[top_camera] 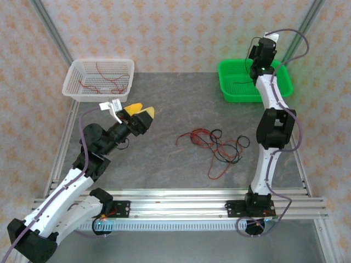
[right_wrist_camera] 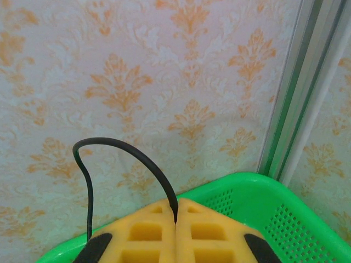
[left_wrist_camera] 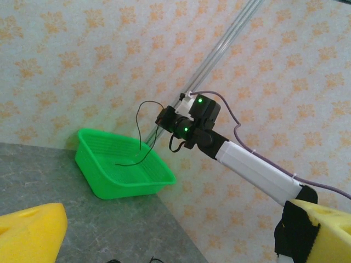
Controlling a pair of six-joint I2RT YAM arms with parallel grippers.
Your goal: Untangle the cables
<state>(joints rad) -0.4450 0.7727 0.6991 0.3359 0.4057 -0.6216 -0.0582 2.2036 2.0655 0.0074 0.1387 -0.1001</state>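
The robot's right gripper will next go down into the green basket (top_camera: 233, 90) (right_wrist_camera: 255, 208) with its fingers tilting toward the floor and let go of the black cable, since the cable's loose end already hangs inside.
A loose snarl of thin red and black cables (top_camera: 215, 145) lies on the grey table in the middle. My right gripper (right_wrist_camera: 176, 212) is raised over the green basket (top_camera: 233, 90) at the back right. Its yellow fingers are shut on a black cable (right_wrist_camera: 123, 147) that arches up from the jaws. In the left wrist view that black cable (left_wrist_camera: 143, 129) hangs from the right gripper (left_wrist_camera: 164, 118) into the green basket (left_wrist_camera: 98, 183). My left gripper (top_camera: 141, 109) stands open and empty beside the white basket (top_camera: 74, 85), which holds red cables (top_camera: 104, 79).
Aluminium frame posts rise at the back corners and a rail (top_camera: 181, 205) runs along the near edge. The patterned wall stands close behind both baskets. Bare table lies between the left gripper and the snarl.
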